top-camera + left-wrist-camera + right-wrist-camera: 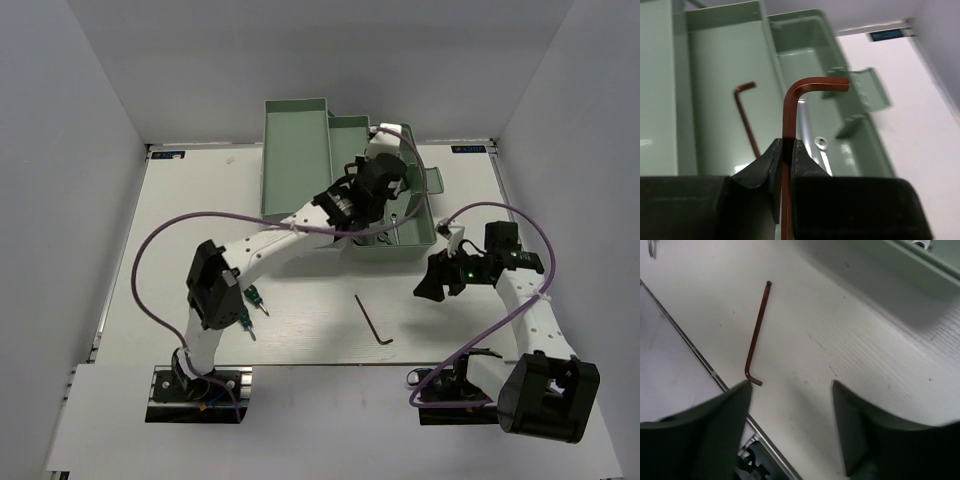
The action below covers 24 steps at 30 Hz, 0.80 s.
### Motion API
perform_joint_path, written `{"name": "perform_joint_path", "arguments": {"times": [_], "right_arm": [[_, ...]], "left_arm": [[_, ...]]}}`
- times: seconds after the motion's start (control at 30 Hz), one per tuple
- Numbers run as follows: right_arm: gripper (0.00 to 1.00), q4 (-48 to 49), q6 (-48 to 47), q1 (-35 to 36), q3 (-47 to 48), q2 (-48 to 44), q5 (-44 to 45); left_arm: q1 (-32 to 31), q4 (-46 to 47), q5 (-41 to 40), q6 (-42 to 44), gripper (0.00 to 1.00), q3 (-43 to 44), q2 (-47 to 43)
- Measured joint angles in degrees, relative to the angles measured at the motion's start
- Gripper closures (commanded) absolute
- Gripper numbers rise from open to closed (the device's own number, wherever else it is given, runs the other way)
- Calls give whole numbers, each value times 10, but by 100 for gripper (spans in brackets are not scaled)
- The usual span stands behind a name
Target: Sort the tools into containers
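Note:
My left gripper moves outward and down, to the left in the top view, over the toolbox's middle tray [715, 90] next, since the second hex key lies there.
The mint-green toolbox [296, 160] stands open at the back middle of the table. My left gripper [385, 200] hovers over its trays, shut on a dark L-shaped hex key [790, 107] whose short leg points right, above the tray [715, 90]. A second hex key [746, 117] lies in that tray. A silver wrench [817, 142] lies in the neighbouring compartment. A third hex key [373, 320] lies on the table; it also shows in the right wrist view [758, 330]. My right gripper [436, 282] is open and empty, above the table right of it. Two green-handled screwdrivers [255, 297] lie by the left arm.
The toolbox's near wall [910, 270] is just beyond my right gripper. The table's front edge with a metal rail [705, 365] runs close in front of the loose hex key. White walls enclose the table on three sides.

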Motion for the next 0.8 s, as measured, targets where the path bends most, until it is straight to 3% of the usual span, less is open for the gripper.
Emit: {"name": "perform_joint_path", "arguments": {"times": [0.1,0.2,0.33,0.37,0.5,0.6,0.8], "right_arm": [[14,3,-18,7,-24,-11,0],[14,6,-27,17,-37,-25,0],[32,24,-31,42,-39,-21,-1],[36,31,-29,54,-39,-16,0],[46,65,-13,126,-39,30,13],[46,93,12,188,-39,73,43],[46,153,72,311,-21,151,143]], "left_arm": [[40,-15,2,14,100,37,52],[76,-35,11,26,100,86,106],[105,-57,28,43,99,176,169],[108,-57,33,46,95,189,177],[116,-63,49,55,39,210,180],[119,-57,63,57,26,215,178],[117,-70,99,56,21,215,162]]}}
